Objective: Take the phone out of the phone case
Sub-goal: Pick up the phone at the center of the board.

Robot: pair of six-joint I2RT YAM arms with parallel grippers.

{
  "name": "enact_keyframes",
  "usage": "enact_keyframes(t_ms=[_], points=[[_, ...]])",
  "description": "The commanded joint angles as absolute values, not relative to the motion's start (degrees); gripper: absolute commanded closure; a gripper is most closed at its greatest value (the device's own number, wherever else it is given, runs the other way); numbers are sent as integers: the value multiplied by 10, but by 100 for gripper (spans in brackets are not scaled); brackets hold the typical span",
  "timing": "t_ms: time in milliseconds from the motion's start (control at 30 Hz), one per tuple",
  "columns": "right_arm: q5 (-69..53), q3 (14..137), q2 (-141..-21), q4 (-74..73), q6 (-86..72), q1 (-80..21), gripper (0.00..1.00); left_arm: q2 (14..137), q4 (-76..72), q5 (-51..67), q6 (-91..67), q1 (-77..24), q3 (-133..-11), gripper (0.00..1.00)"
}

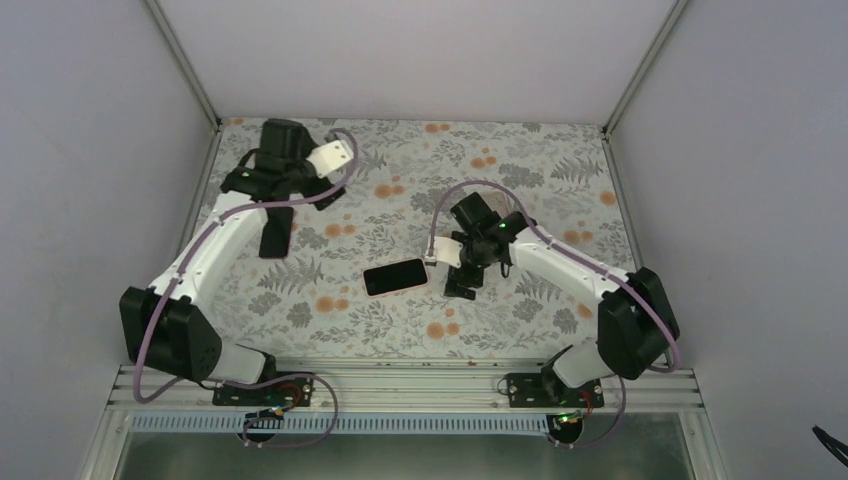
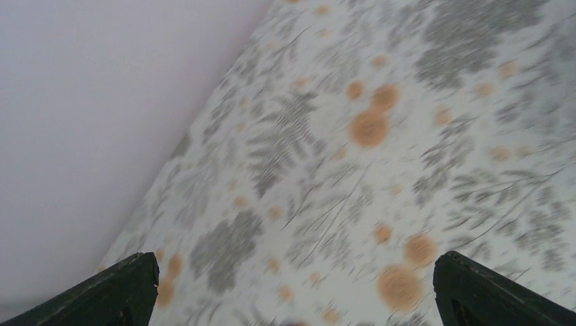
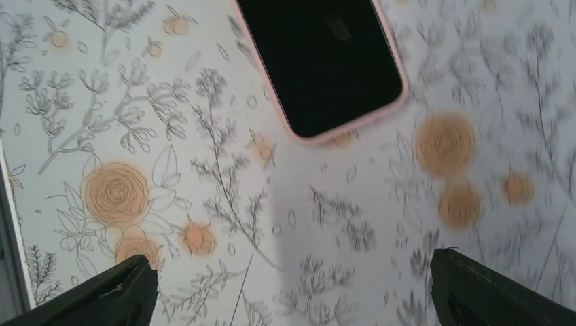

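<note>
I should turn my right gripper until it is in line with the case (image 1: 426, 268). Then I need to lower it astride the case's long edges at the closer end.
The phone (image 1: 394, 276), black with a glossy dark screen, lies screen up inside the pale pink phone case (image 1: 426, 268) on the flowered table, near the middle. In the right wrist view the phone (image 3: 319, 58) fills the top, with the case's pink rim (image 3: 353, 124) around its near end. My right gripper (image 3: 292, 261) is open and empty, hovering just right of the phone's end without touching it; it also shows in the top view (image 1: 463, 283). My left gripper (image 2: 295, 261) is open and empty at the table's far left, above bare cloth.
A black phone-sized oblong (image 1: 276, 231) shows beside the left arm; it lies on the table and is not part of the gripper. Grey walls (image 2: 81, 122) close the table's left, back and right. A metal rail (image 1: 400, 385) runs along the near edge.
</note>
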State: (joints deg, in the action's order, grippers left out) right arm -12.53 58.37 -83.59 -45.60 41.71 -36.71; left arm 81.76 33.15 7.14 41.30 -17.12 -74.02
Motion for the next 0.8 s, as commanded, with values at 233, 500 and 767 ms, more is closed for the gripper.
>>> enact_keyframes(t_ms=[233, 500, 767], points=[[-247, 714, -1025, -415, 564, -411, 0, 715, 346, 35, 383, -52, -660, 0], [-263, 787, -1113, -425, 593, -425, 0, 674, 346, 64, 379, -10, -618, 0], [-252, 807, -1144, -412, 599, -429, 0, 672, 335, 101, 378, 19, -594, 0]])
